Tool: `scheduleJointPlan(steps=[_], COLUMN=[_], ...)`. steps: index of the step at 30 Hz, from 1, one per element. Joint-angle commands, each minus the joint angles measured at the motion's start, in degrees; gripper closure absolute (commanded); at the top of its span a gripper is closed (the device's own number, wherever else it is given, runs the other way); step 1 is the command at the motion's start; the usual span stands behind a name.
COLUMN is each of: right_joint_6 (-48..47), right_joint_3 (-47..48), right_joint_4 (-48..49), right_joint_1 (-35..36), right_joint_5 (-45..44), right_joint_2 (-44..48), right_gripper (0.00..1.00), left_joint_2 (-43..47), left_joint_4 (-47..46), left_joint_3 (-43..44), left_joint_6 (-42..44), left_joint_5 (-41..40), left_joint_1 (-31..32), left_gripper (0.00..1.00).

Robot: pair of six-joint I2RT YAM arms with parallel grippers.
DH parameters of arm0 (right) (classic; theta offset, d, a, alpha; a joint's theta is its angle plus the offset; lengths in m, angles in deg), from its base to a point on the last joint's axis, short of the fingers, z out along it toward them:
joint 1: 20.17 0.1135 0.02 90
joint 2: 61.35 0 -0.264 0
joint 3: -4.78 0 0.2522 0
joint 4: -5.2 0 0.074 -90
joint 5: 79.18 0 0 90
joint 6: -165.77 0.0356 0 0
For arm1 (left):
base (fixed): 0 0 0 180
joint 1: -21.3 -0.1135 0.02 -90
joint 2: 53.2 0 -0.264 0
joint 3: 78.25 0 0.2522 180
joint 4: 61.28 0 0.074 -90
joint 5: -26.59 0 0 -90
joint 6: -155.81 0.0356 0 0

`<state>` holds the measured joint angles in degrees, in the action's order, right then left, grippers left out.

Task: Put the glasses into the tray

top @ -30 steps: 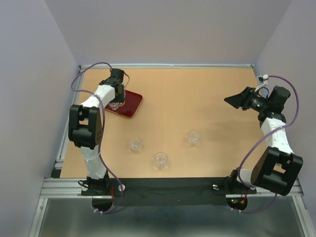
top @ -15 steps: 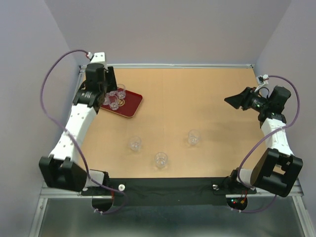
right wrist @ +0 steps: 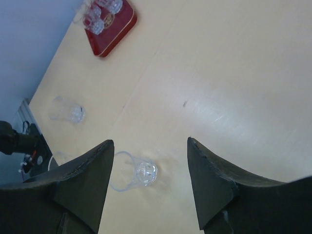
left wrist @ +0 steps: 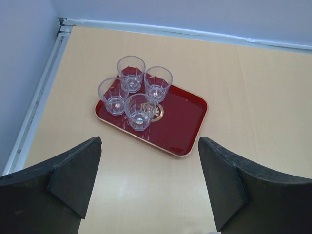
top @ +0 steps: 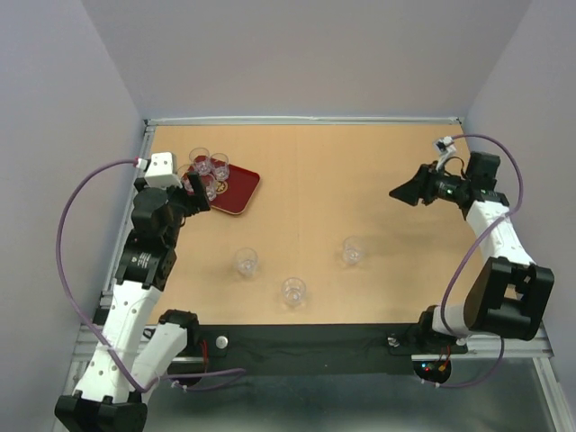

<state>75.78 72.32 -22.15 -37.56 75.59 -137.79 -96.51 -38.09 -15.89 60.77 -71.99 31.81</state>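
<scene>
My right gripper will next go down, back and to the left in the top view onto the nearest loose glass's rim (top: 354, 247) (right wrist: 125, 170), because that glass is outside the tray.
The dark red tray (top: 241, 190) (left wrist: 184, 117) lies at the far left of the table with several clear glasses (left wrist: 140, 111) standing close together on its left half. Three more glasses stand loose on the wood: one left of middle (top: 246, 261), one near the front (top: 292, 290), one right of middle (top: 353, 250) (right wrist: 140, 171). My left gripper (top: 196, 194) (left wrist: 149, 142) hovers open and empty on the near side of the tray. My right gripper (top: 402, 192) (right wrist: 149, 141) is open and empty, raised in the air and looking down on the right-of-middle glass.
A metal rail (left wrist: 36, 105) and the wall run along the table's left edge, close to the tray. Another rail (top: 306, 119) borders the far edge. A black strip (top: 306, 342) lines the near edge between the arm bases.
The left gripper opened, left a glass on the tray and drew back toward the near left. The right gripper shifted a little to the left.
</scene>
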Motion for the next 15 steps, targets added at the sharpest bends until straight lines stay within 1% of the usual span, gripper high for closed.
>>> scheduleJointPlan(steps=[1,3,4,5,7,13,15], right_joint_6=[-19.03,-23.80,-27.83,-29.44,-32.87,-33.41,-33.32], right_joint_3=[9.04,11.25,12.65,13.19,12.93,9.86,8.89], right_joint_4=[-19.76,-25.41,-30.14,-32.10,-35.97,-36.34,-36.34], right_joint_1=[7.78,10.17,11.31,14.02,17.28,23.97,27.40], right_joint_5=[-9.39,-13.77,-15.45,-17.03,-22.21,-27.06,-28.29], right_joint_2=[-1.07,-2.74,-3.27,-3.97,-3.89,-3.89,-3.89], right_gripper=[0.33,0.33,0.33,0.33,0.33,0.34,0.34], left_joint_2=[4.72,7.27,8.14,9.28,10.00,9.73,10.00], left_joint_4=[-4.68,-6.26,-6.88,-8.01,-8.81,-9.08,-9.08], left_joint_3=[-3.59,-6.23,-7.02,-7.81,-8.17,-8.08,-8.26], left_joint_6=[0.82,0.12,0.03,0.03,-0.06,0.29,0.29], left_joint_5=[1.19,2.16,3.55,4.27,4.71,4.27,4.27], left_joint_1=[0.13,0.13,0.13,0.05,0.05,0.13,0.04], left_gripper=[0.08,0.08,0.08,0.08,0.08,0.08,0.08])
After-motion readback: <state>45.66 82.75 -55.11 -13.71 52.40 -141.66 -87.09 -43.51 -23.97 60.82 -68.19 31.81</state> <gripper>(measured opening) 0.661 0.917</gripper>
